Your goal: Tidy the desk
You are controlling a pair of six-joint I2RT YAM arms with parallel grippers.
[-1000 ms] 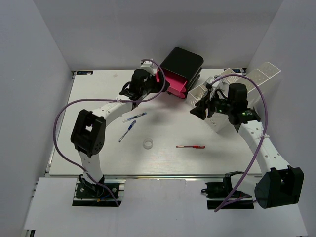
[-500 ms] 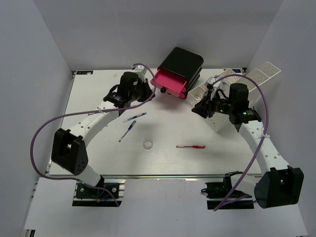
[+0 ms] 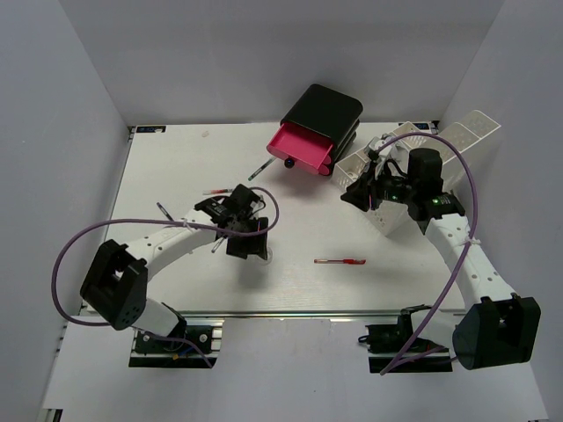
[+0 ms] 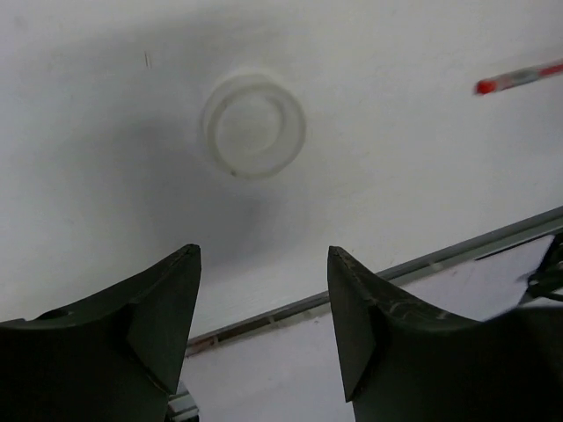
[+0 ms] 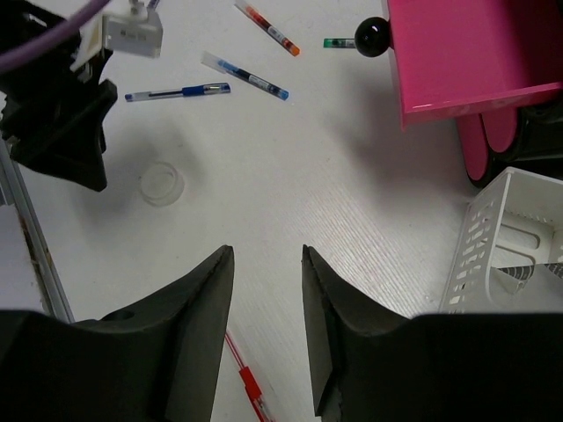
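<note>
My left gripper is to move outward and down next, open and straddling the tape roll's rim nearest the blue pen [image 4: 210, 132], as the tape roll's hollow middle has room for one finger.
The desk [image 3: 176, 158] is a white tabletop with a metal rail [image 4: 440, 259] along its near edge. My left gripper [image 3: 249, 246] is open and empty, low over a clear tape roll [image 4: 253, 136], which lies just ahead of its fingertips [image 4: 189, 264]. My right gripper [image 3: 352, 195] is open and empty above the desk, between the pink drawer [image 5: 466, 53] and the white perforated tray [image 5: 510, 237]. From the right wrist I see the tape roll [image 5: 163, 183], a blue pen [image 5: 176, 91], a clear pen [image 5: 244, 76] and an orange-tipped pen [image 5: 266, 28].
The black-and-pink drawer unit [image 3: 321, 119] stands at the back with its top drawer pulled out and its black knob [image 5: 372, 37] showing. The white tray [image 3: 413, 176] stands at the right. A red pen [image 3: 339, 261] lies near the front. A dark pen [image 3: 259, 170] lies by the drawer.
My left arm has swung from the drawer unit forward to the middle of the desk, over the tape roll. The pink drawer now stands open. The right arm has barely moved.
</note>
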